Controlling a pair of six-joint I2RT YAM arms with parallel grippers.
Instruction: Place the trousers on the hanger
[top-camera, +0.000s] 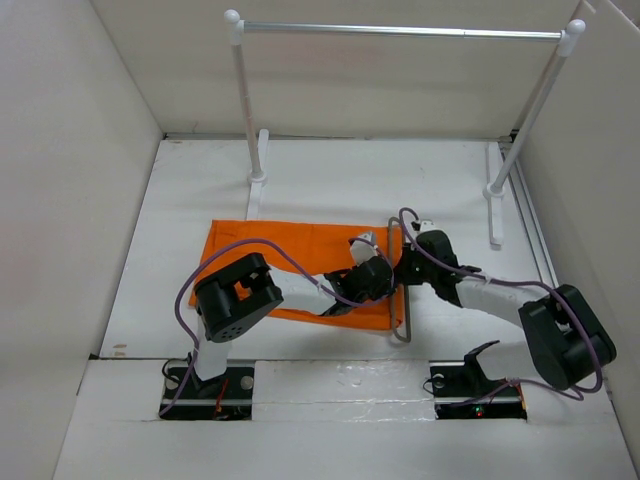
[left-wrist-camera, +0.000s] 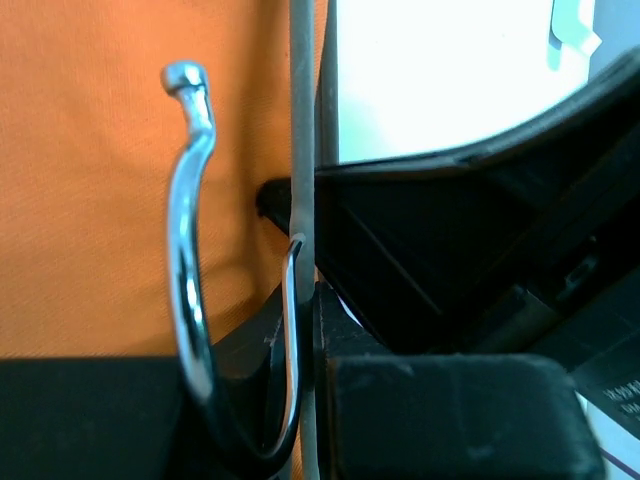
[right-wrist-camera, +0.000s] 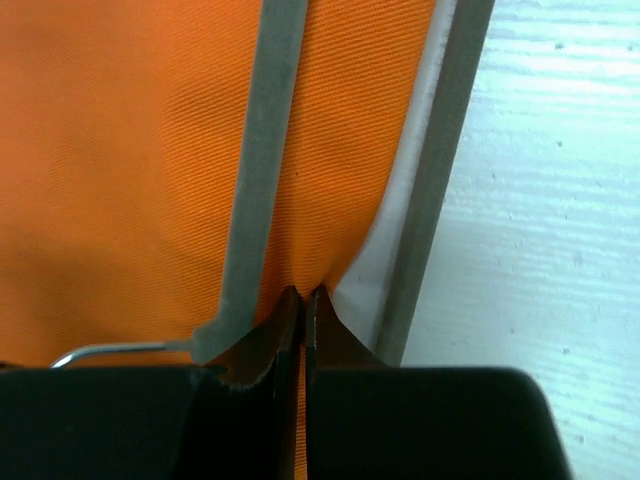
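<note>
The trousers reach between the hanger's bars with only a short fold, so my right gripper will next pull it toward the right in the top view over bare table (right-wrist-camera: 492, 290) and then release it.
The orange trousers (top-camera: 270, 265) lie flat across the middle of the table. The thin grey hanger (top-camera: 403, 325) lies over their right end. My left gripper (top-camera: 368, 275) is shut on the hanger; in the left wrist view its jaws (left-wrist-camera: 305, 330) clamp the grey bar (left-wrist-camera: 303, 120) where the metal hook (left-wrist-camera: 188, 260) joins it, with trousers cloth (left-wrist-camera: 80, 200) behind. My right gripper (top-camera: 408, 262) sits just right of the left one. In the right wrist view its jaws (right-wrist-camera: 302, 295) are shut, pinching a fold of orange cloth (right-wrist-camera: 330, 150) between the hanger's two bars (right-wrist-camera: 268, 130).
A silver rail (top-camera: 400, 30) on white posts stands at the back, its feet (top-camera: 258, 180) on the table just beyond the trousers. White walls enclose the left, right and back sides. Bare white table (right-wrist-camera: 540, 200) lies right of the hanger.
</note>
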